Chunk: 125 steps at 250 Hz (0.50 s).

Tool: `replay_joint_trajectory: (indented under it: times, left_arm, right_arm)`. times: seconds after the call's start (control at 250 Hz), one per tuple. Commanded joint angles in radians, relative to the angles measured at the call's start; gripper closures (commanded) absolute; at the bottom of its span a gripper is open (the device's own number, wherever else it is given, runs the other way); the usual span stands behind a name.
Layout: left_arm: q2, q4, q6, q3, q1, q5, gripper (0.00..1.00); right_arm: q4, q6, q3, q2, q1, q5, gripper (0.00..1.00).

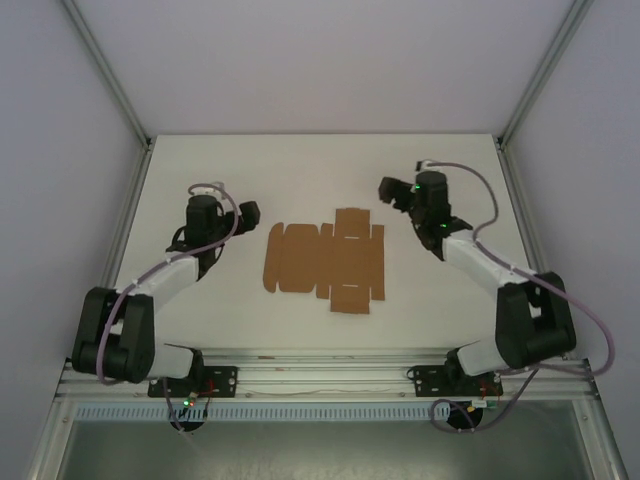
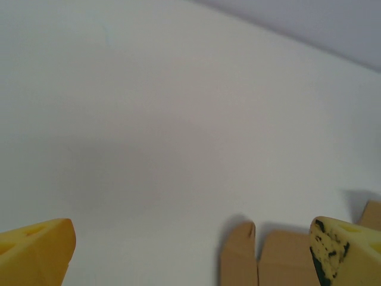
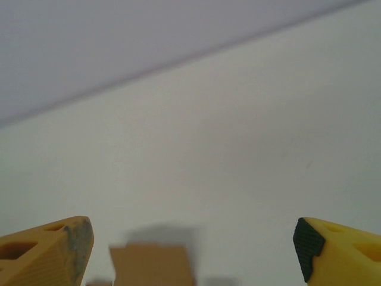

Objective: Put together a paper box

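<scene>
I will bring my left gripper down and a little back onto the nearest side edge of the sheet, and I will tilt its fingers.
The paper box [image 1: 325, 260] lies as a flat brown die-cut sheet with flaps and tabs in the middle of the white table. My left gripper [image 1: 245, 213] hovers to the left of the sheet, open, with nothing between its yellow fingers [image 2: 36, 253]. In the left wrist view, two flap ends of the sheet [image 2: 271, 259] reach up from the bottom edge. My right gripper [image 1: 390, 192] hangs off the sheet's far right corner, open and empty. A single flap [image 3: 153, 265] of the sheet shows low between the right fingers [image 3: 336, 253].
The white table [image 1: 320, 170] is bounded by aluminium frame posts [image 1: 110, 75] at the left and right and a rail [image 1: 320, 365] along the near edge. Grey walls enclose the back and sides.
</scene>
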Motion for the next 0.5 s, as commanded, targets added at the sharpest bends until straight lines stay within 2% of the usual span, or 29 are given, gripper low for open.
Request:
replay_joint_trajectory:
  times: [0.0,0.268,0.328,0.42,0.496]
  left_arm:
    - [0.056,-0.106,-0.070,0.060,-0.018,0.158,0.00]
    - [0.165,-0.214,-0.090,0.110,-0.047,0.323,0.00]
    - [0.196,-0.246,-0.089,0.127,-0.053,0.354,0.00]
    - [0.241,-0.305,-0.083,0.156,-0.058,0.363,0.00]
    - [0.271,-0.315,-0.083,0.162,-0.061,0.372,0.00]
  right_arm:
    - [-0.250,0.061,0.076,0.078,0.053,-0.069,0.20]
    - [-0.402,0.088,0.120,0.246,0.068,-0.179,0.45]
    - [-0.404,0.086,0.119,0.280,0.069,-0.191,0.54]
    - [-0.404,0.084,0.121,0.323,0.069,-0.209,0.55]
    - [-0.426,0.081,0.128,0.351,0.069,-0.175,0.56]
